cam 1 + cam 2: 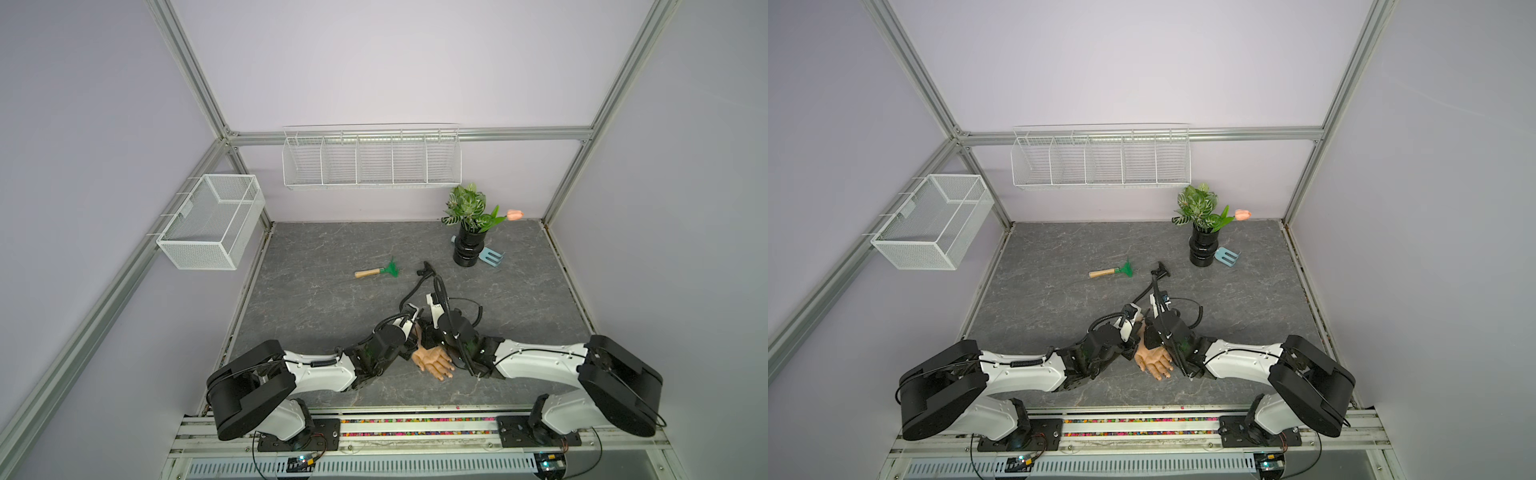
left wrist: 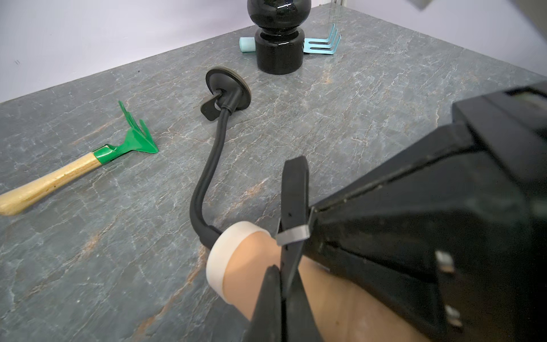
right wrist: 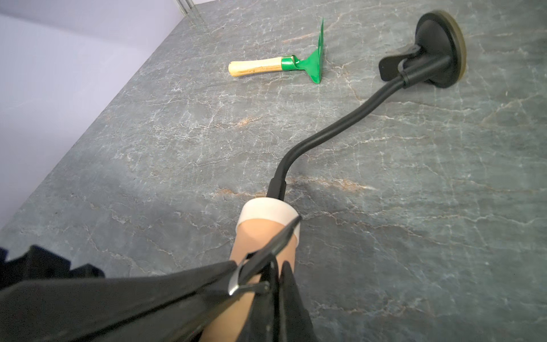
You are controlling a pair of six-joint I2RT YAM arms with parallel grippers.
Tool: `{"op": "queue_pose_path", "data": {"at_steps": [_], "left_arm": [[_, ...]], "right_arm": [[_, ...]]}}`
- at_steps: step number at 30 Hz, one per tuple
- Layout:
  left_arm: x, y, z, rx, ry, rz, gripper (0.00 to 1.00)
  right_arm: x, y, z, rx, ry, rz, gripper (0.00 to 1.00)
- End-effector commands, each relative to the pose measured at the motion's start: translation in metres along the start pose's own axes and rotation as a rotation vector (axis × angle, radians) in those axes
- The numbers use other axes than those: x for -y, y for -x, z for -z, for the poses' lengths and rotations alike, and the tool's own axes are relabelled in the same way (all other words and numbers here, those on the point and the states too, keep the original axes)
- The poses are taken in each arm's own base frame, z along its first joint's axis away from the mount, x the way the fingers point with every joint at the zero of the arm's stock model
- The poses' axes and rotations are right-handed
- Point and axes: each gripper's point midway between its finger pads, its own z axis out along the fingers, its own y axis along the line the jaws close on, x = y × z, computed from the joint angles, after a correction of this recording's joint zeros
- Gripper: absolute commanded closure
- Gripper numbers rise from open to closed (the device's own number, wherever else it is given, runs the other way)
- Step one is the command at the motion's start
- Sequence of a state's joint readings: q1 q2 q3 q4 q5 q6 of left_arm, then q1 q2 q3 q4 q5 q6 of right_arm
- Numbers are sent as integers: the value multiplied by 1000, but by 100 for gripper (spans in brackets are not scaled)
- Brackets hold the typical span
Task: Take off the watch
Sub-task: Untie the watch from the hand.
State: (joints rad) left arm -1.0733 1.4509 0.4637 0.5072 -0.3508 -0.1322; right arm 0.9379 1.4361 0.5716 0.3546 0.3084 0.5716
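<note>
The strap still runs through the silver buckle (image 3: 236, 281). My right gripper should next move away from my left gripper, past the mannequin wrist's edge (image 3: 291, 258), and let go of the strap there.
A skin-coloured mannequin hand (image 1: 432, 362) lies palm up near the table's front, on a black gooseneck stalk (image 2: 207, 165). Both arms meet over its wrist (image 2: 251, 266). Only the strap (image 2: 294, 189) of the watch and its silver buckle (image 2: 293, 236) show; the case is hidden. In the left wrist view my left gripper (image 2: 281, 268) is shut on the strap, whose free end stands up past the buckle. In the right wrist view my right gripper (image 3: 279, 265) is shut on the strap by the buckle (image 3: 236, 281). The strap tip (image 3: 291, 226) points toward the white cuff (image 3: 266, 211).
The stalk's round base (image 1: 426, 268) rests mid-table. A green hand rake with a wooden handle (image 1: 376, 271) lies to its left. A black vase with plants (image 1: 469, 249) and a blue rake (image 1: 492, 255) stand at the back right. Wire baskets (image 1: 372, 160) (image 1: 212, 222) hang on the walls.
</note>
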Motion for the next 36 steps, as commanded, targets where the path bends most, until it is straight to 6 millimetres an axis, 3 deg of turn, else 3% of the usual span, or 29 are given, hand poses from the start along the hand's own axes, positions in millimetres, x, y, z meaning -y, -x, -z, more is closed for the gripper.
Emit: {"op": "queue_pose_path", "data": {"at_steps": [1,9,13,15,18,22,30,36], "left_arm": [[-54,-60,19,-160,234,-37,100],[-65,-72,32,-164,268,-20,100],[-54,-63,31,-136,201,-25,100],[-37,-57,26,-118,108,-42,100],[-12,-51,20,-106,14,-100,100],[10,-53,17,-107,-34,-173,100],[34,-76,21,-186,-167,-279,100],[26,-80,19,-195,-122,-283,100]], "right_arm": [[164,-1,41,94,-709,-109,93],[194,-13,51,65,-765,-185,93],[162,-11,25,78,-528,-174,93],[133,-9,10,64,-362,-134,93],[113,-5,4,47,-336,-73,93],[142,-8,13,60,-462,-173,93],[193,-19,36,48,-657,-307,93],[216,-22,48,46,-735,-341,93]]}}
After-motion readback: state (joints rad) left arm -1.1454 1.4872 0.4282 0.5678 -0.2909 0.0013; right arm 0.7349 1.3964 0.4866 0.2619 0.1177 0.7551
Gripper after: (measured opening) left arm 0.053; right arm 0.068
